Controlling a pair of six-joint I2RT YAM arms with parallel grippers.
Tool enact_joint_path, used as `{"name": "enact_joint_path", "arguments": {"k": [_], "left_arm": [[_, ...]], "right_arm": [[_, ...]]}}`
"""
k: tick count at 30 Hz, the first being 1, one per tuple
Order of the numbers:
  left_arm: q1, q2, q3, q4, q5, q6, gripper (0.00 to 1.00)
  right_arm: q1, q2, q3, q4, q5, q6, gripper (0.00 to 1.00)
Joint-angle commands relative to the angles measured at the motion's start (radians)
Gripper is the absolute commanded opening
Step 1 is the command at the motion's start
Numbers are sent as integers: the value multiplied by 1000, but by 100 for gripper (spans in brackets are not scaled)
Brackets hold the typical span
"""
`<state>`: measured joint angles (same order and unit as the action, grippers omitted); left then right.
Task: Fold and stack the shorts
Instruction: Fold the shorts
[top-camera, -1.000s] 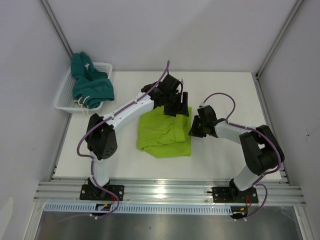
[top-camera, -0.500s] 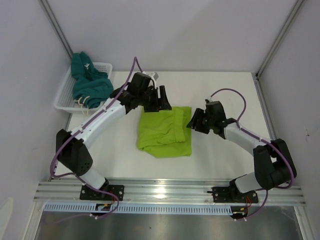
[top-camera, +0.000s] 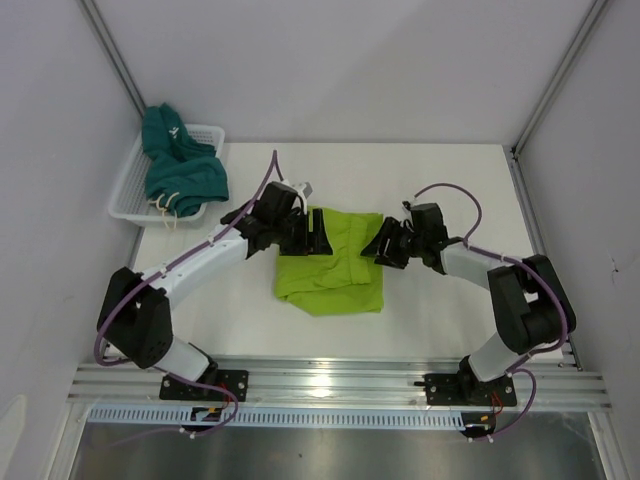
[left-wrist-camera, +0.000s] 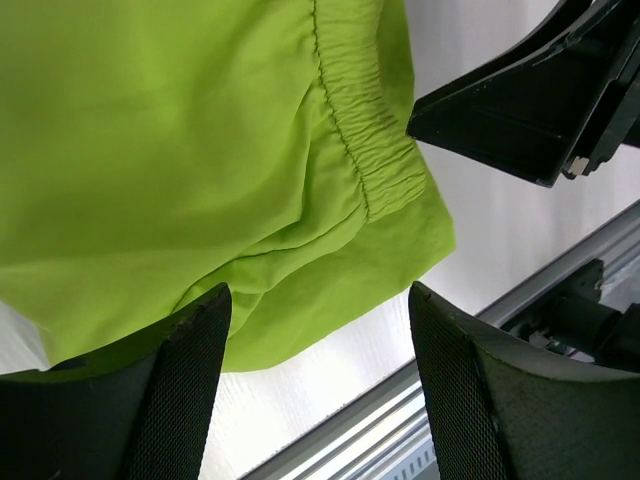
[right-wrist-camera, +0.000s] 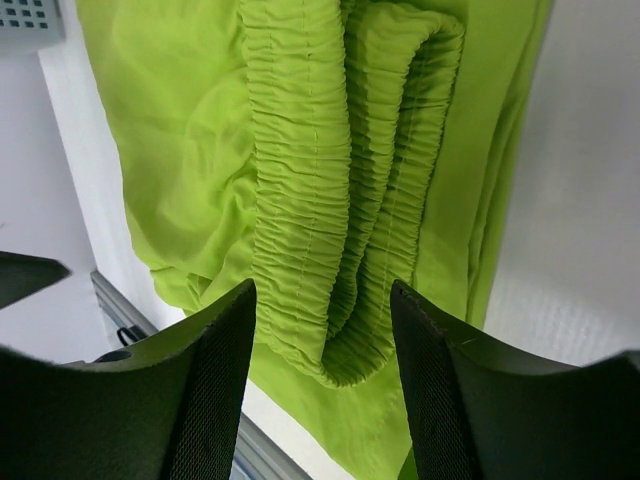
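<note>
I should next lower my right gripper onto the gathered elastic waistband of the shorts and close on its doubled folds. The folds already line up between my open fingers.
The lime green shorts (top-camera: 330, 262) lie folded on the white table, between the two arms. My left gripper (top-camera: 312, 232) is open over their far left edge; in the left wrist view the green fabric (left-wrist-camera: 180, 150) lies under the spread fingers (left-wrist-camera: 190, 380). My right gripper (top-camera: 374, 244) is open at their right edge; in the right wrist view the gathered elastic waistband (right-wrist-camera: 340, 200) sits between the fingers (right-wrist-camera: 215, 390). The dark teal shorts (top-camera: 180, 165) are heaped in the white mesh basket (top-camera: 128, 190) at the far left, white drawstring hanging out.
The basket stands at the table's far left corner against the left wall. The aluminium rail (top-camera: 340, 385) runs along the near edge. Grey walls enclose the table on three sides.
The left gripper has swung left from over the shorts' far right corner to above their far left edge. The right gripper has moved in to the shorts' right edge.
</note>
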<state>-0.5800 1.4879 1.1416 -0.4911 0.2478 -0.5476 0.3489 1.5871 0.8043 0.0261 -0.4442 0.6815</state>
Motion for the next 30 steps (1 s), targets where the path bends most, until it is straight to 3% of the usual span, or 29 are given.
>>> {"name": "enact_joint_path", "arguments": {"k": [1,21,30], "left_arm": [[-26,12,-39,121,-2,32,73],[-104,244,-51,154,-97,86,72],[-150,308,-36,178,-105,109,71]], "right_arm": [[-7,42,-27,129,-76,43,59],[-22,188,-80,343,-138,73,59],[-11,168,-85,400,-185,89,57]]}}
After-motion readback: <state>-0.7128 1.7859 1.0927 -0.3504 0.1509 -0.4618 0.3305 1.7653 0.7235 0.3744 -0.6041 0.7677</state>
